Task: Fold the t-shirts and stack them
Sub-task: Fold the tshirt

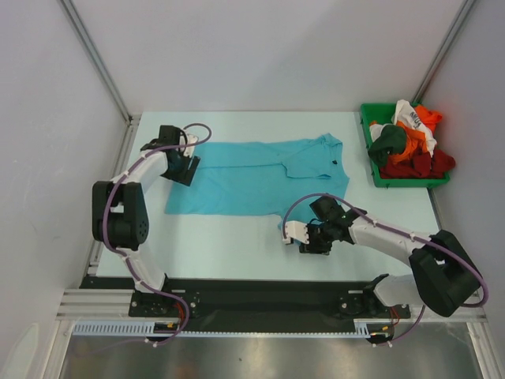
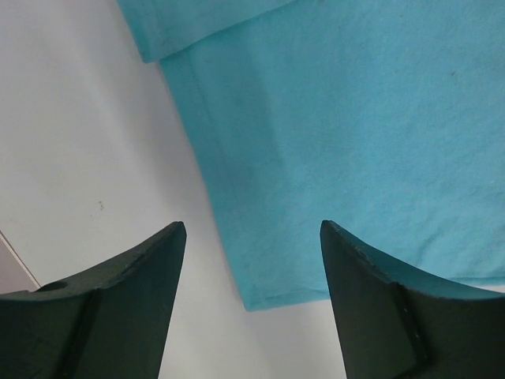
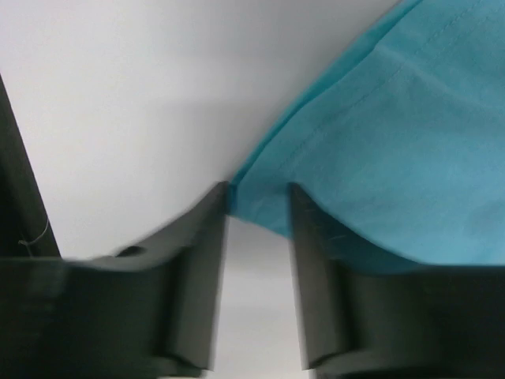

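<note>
My left gripper moves down, back and left in the top view onto the shirt's near hem corner (image 1: 169, 211) (image 2: 254, 298) next, as the corner lies below and back.
A turquoise collared t-shirt (image 1: 252, 178) lies with its far side folded over on the white table. My left gripper (image 1: 183, 167) hovers open over the shirt's left end. In the left wrist view the shirt's (image 2: 355, 118) hem corner lies between the spread fingers of that gripper (image 2: 252, 229). My right gripper (image 1: 304, 241) is at the shirt's near edge, by the lower sleeve. In the right wrist view it (image 3: 259, 189) is narrowly open, with a corner of the shirt's (image 3: 394, 134) hem between the fingertips. More t-shirts, orange (image 1: 422, 118), red (image 1: 422, 164), dark green (image 1: 388, 142) and white (image 1: 404, 113), are piled at the back right.
The pile sits in a green plastic bin (image 1: 404, 183) at the table's right edge. White walls with metal frame posts close in the table on the left, back and right. Bare table lies between the shirt and the arm bases.
</note>
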Robot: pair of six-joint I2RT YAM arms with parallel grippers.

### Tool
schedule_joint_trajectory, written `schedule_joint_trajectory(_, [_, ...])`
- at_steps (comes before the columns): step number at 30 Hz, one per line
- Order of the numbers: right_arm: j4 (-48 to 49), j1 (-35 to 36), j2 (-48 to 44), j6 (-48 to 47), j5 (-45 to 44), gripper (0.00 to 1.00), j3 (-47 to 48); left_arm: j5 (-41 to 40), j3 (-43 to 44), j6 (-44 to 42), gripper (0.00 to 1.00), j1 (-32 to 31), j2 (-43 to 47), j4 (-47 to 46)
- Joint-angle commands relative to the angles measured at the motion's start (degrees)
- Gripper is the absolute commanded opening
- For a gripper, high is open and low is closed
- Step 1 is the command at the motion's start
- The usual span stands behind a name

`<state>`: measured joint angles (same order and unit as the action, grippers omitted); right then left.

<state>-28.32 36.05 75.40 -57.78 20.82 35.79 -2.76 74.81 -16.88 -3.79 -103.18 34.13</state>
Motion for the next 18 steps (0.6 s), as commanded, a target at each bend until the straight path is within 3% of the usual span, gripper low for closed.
schedule_joint_trajectory(1, [0.0,0.2,2.4,-1.6,0.4,0.36,1.6,0.6,0.3,1.9,0.75,1.9,2.5,2.2])
schedule_joint_trajectory(2, [-0.5,0.3,2.8,-1.6,0.4,0.15,1.9,1.2,0.1,2.6,0.74,2.4,3.0,3.0])
schedule_joint_trajectory(4, [-2.0,0.3,2.8,-1.3,-0.2,0.0,2.6,4.1,-0.7,4.5,0.74,3.6,4.5,5.1])
schedule_joint_trajectory(10, [-5.0,0.3,-2.9,-0.8,-1.5,0.0,1.3,10.7,-1.9,7.7,0.76,11.0,5.2,10.2])
schedule_joint_trajectory(18, [-5.1,0.2,-3.9,0.7,-2.6,0.0,0.9,13.7,-0.9,7.0,0.52,12.5,1.6,13.0])
